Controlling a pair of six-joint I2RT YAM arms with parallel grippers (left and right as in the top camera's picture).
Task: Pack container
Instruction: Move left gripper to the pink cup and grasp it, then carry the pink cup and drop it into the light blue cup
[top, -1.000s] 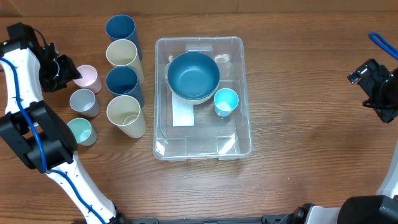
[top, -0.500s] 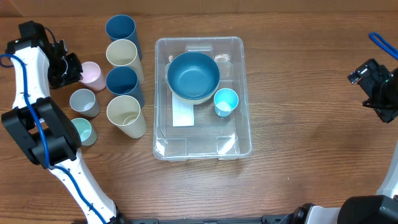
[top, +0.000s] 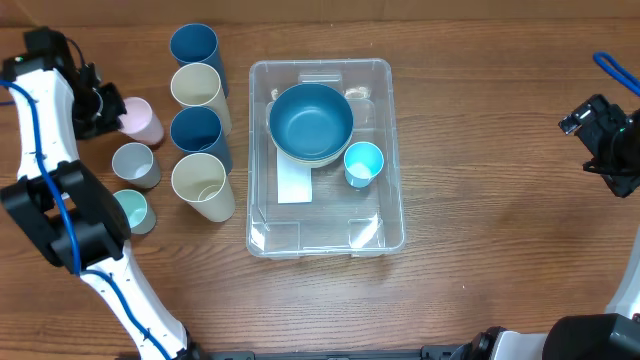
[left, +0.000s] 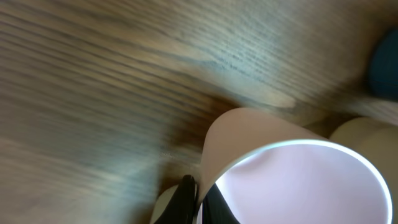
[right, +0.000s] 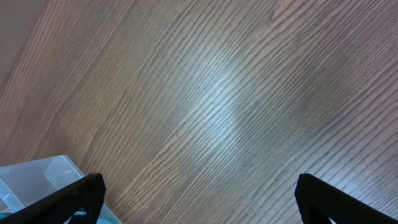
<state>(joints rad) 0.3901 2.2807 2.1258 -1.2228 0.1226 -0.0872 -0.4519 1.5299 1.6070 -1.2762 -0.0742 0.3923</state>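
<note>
I will lift my left gripper over the tall cups and the side of the container (top: 325, 236) next, then lower the pink cup into the light-blue cup (top: 363, 163).
The clear container (top: 325, 236) sits mid-table with a white label (top: 293, 186) on its base. Inside it are a blue bowl (top: 311, 122) and a small light-blue cup (top: 363, 163). At the far left, my left gripper (top: 108, 108) is shut on the rim of a small pink cup (top: 141, 120). In the left wrist view the pink cup (left: 298, 180) fills the lower right, and my left gripper (left: 200, 202) pinches its wall, one finger inside and one outside. My right gripper (top: 600, 140) is open over bare wood at the right edge. The right wrist view shows the right gripper (right: 199, 199) with nothing between its fingers.
Left of the container stand tall cups in a column: blue (top: 194, 47), cream (top: 197, 88), blue (top: 198, 130), cream (top: 203, 185). A small grey cup (top: 134, 163) and a mint cup (top: 130, 210) stand below the pink one. A blue loop (top: 615, 70) lies far right.
My left gripper closed from open onto the pink cup's rim, and the cup shifted slightly with it. The right arm has not moved.
</note>
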